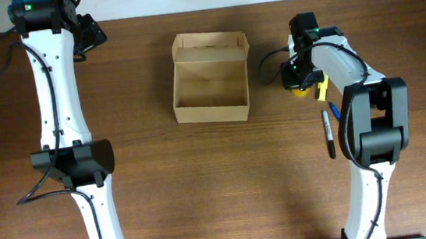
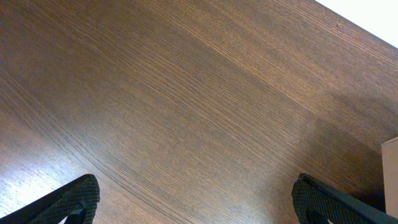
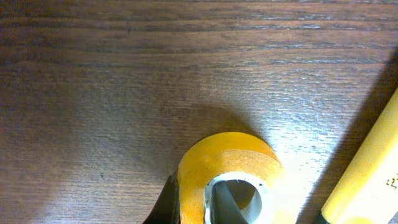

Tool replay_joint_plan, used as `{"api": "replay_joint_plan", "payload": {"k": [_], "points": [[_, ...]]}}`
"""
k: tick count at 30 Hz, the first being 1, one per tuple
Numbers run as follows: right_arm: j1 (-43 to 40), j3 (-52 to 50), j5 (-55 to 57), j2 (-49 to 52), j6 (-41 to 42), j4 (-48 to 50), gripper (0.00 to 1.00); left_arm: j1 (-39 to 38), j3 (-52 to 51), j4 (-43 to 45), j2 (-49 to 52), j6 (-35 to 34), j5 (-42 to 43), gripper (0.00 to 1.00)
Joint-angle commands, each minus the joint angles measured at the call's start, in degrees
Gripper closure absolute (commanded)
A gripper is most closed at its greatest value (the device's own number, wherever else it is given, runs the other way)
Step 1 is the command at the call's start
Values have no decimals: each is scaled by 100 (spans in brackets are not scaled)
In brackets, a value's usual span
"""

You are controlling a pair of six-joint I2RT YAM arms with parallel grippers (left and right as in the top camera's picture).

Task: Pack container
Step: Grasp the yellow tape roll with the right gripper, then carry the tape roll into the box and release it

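Note:
The container [image 1: 211,113] stands open and empty, so next my right gripper should lift the pinched tape roll, carry it across the container's side and lower it inside.
The container [image 1: 211,113], a tan cardboard box, sits open at the table's middle with its flap lid [image 1: 210,45] folded back and nothing showing inside. A yellow tape roll [image 1: 301,90] lies to its right. My right gripper [image 1: 300,83] is shut on that roll. In the right wrist view one finger [image 3: 227,202] sits inside the white core of the tape roll [image 3: 227,162] and the other presses its outer left side, so the right gripper [image 3: 196,204] pinches the wall. My left gripper [image 1: 87,33] hangs open over bare wood at the far left, its fingertips [image 2: 68,202] wide apart.
A yellow bar-shaped item [image 1: 322,88] lies right beside the roll, seen again as a yellow edge [image 3: 367,168]. A blue pen [image 1: 334,111] and a black marker [image 1: 329,133] lie nearer the front. A box corner [image 2: 392,180] shows in the left wrist view.

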Motion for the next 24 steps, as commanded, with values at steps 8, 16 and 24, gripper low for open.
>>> {"api": "replay_joint_plan", "payload": {"k": [8, 16, 24], "points": [[125, 2710, -166, -13, 85, -1766, 96, 33, 35, -24, 50, 52, -61, 0], [935, 5204, -234, -17, -597, -3003, 96, 33, 37, -22, 50, 52, -61, 0], [2046, 5016, -483, 17, -2201, -3331, 96, 33, 37, -22, 50, 52, -61, 0]]}}
